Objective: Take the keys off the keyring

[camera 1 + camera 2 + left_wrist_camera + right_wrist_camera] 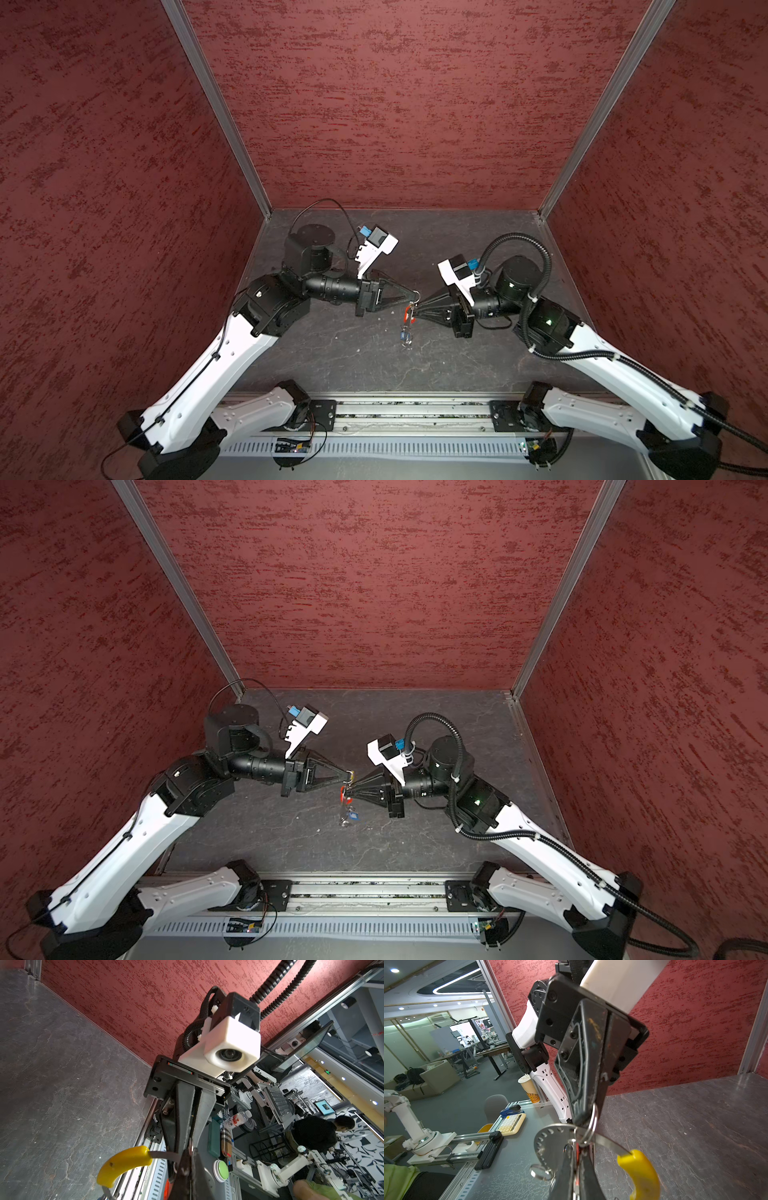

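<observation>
The robot's right gripper will next pull the red-tagged key away from the keyring that the left gripper holds, lower the key and let it go on the bare tabletop below.
Both grippers meet tip to tip above the middle of the table. The keyring is a thin grey metal band (548, 1142) with a curved yellow section (124, 1164) (641, 1174) and small silver rings (590, 1124). My left gripper (416, 296) (191, 1148) is shut on the keyring at the band and a silver ring. My right gripper (417, 314) (576, 1145) is shut just below it, and the red-orange tag (411, 316) (344, 789) of one key shows between its jaws. The blue-tagged key (405, 335) (353, 815) hangs lowest, free, well above the table.
The dark stone-patterned table (457, 365) is walled in red on three sides. An aluminium rail (395, 411) carrying both arm bases runs along the front edge. The two arms angle in from the front corners.
</observation>
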